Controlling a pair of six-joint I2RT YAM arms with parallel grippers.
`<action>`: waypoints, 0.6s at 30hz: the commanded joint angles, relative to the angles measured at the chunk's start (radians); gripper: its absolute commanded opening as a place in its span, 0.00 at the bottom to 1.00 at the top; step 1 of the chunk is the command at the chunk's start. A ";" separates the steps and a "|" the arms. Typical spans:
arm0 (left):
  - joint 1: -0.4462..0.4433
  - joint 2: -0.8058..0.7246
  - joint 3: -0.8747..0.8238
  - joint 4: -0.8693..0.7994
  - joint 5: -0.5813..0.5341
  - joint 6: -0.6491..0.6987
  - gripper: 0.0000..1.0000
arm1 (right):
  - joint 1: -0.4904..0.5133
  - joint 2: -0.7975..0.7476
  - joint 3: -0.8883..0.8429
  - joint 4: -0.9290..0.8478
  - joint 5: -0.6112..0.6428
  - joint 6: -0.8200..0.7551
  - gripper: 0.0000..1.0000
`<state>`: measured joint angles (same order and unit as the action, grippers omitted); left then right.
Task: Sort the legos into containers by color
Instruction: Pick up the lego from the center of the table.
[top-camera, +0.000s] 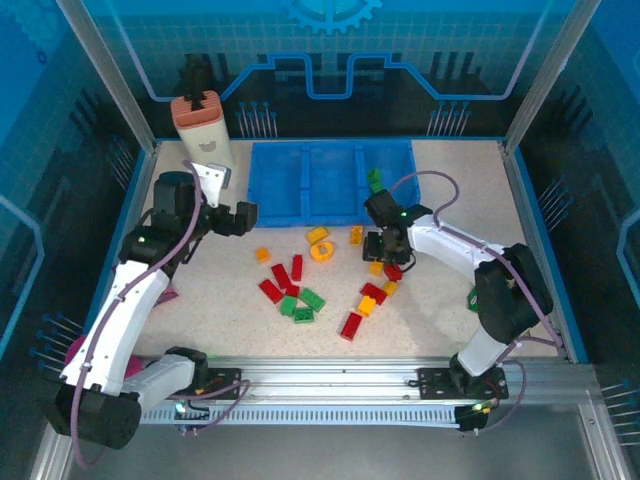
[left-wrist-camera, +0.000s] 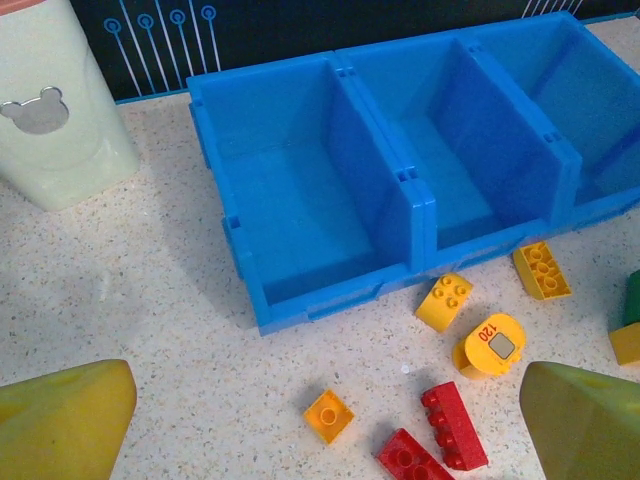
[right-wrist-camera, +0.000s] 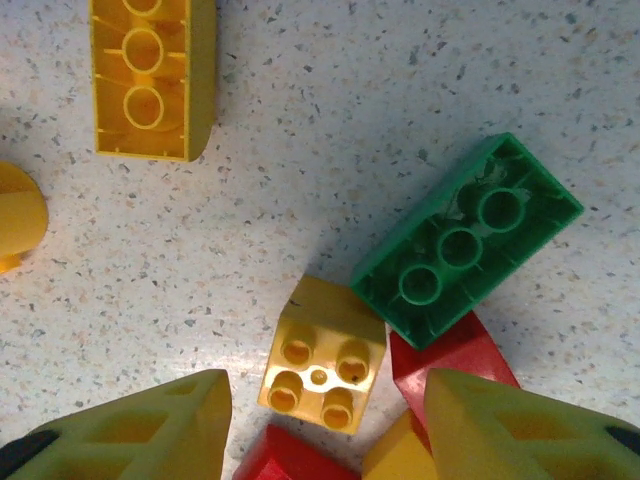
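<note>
The yellow square lego (top-camera: 376, 268) (right-wrist-camera: 322, 365) lies below my right gripper, between its open fingers. I will lower the gripper onto it and close the fingers on opposite sides.
The blue tray (top-camera: 285, 185) (left-wrist-camera: 415, 200) of three containers stands at the back. Its right compartment holds two green legos (top-camera: 374, 180); the left one looks bare in the left wrist view. Red, yellow and green legos (top-camera: 300, 295) lie scattered on the table before it, with a round orange block marked 120 (top-camera: 322, 250) (left-wrist-camera: 490, 345). My right gripper (top-camera: 385, 248) (right-wrist-camera: 325, 420) is open low over the pile, its fingers either side of a yellow square lego (right-wrist-camera: 322, 365) without touching it. A green lego (right-wrist-camera: 465, 245) lies upside down beside it. My left gripper (top-camera: 240, 218) (left-wrist-camera: 325, 430) hangs open above a small orange lego (left-wrist-camera: 328, 415).
A beige bottle (top-camera: 203, 130) (left-wrist-camera: 55, 110) with an orange cap stands left of the tray. Something pink (top-camera: 75, 350) lies by the left arm's base. A blue rim (top-camera: 540, 240) bounds the table. Red legos (left-wrist-camera: 455, 425) lie near the left gripper's right finger.
</note>
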<state>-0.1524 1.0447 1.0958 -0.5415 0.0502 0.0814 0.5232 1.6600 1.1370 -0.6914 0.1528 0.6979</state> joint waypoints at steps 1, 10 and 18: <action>0.005 -0.025 -0.007 0.006 0.019 -0.007 0.99 | 0.016 0.049 0.003 0.017 -0.003 0.020 0.55; 0.005 -0.034 -0.010 0.006 0.010 -0.003 0.99 | 0.042 0.130 0.008 0.040 0.018 -0.004 0.53; 0.005 -0.035 -0.010 0.005 0.002 0.000 0.99 | 0.064 0.202 0.049 0.002 0.038 -0.044 0.44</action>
<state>-0.1524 1.0264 1.0954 -0.5419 0.0498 0.0811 0.5690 1.8153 1.1793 -0.6422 0.1825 0.6697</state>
